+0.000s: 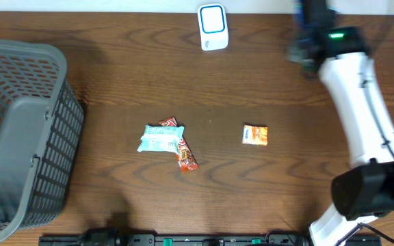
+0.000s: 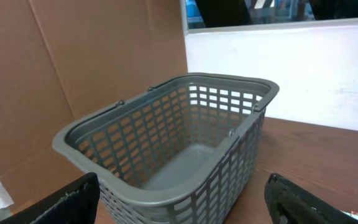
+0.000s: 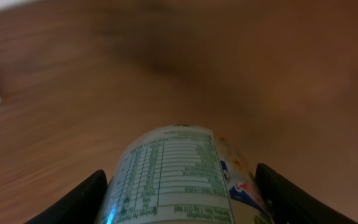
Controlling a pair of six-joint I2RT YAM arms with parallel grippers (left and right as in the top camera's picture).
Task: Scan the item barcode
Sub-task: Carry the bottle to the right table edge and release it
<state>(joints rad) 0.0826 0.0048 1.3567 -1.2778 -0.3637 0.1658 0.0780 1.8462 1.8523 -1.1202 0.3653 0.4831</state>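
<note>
The wood past the orange packet is bare. My right gripper will swing the item to the right in the overhead view, back and down next.
In the right wrist view my right gripper (image 3: 180, 202) is shut on the item (image 3: 173, 168), a rounded container with a white label of green print and a blue-red logo on its side. No barcode shows on the face turned to the camera. Overhead, the right gripper (image 1: 305, 49) is a blur at the far right of the table, right of a white device with a blue-rimmed window (image 1: 212, 27). In the left wrist view my left gripper (image 2: 182, 202) is open and holds nothing, just in front of the grey basket (image 2: 166, 118).
The grey mesh basket (image 1: 19, 130) fills the table's left side. A pale blue packet (image 1: 159, 139) lies over a red one (image 1: 187, 158) mid-table, and a small orange packet (image 1: 255, 134) lies to their right. The white right arm (image 1: 364, 109) spans the right side.
</note>
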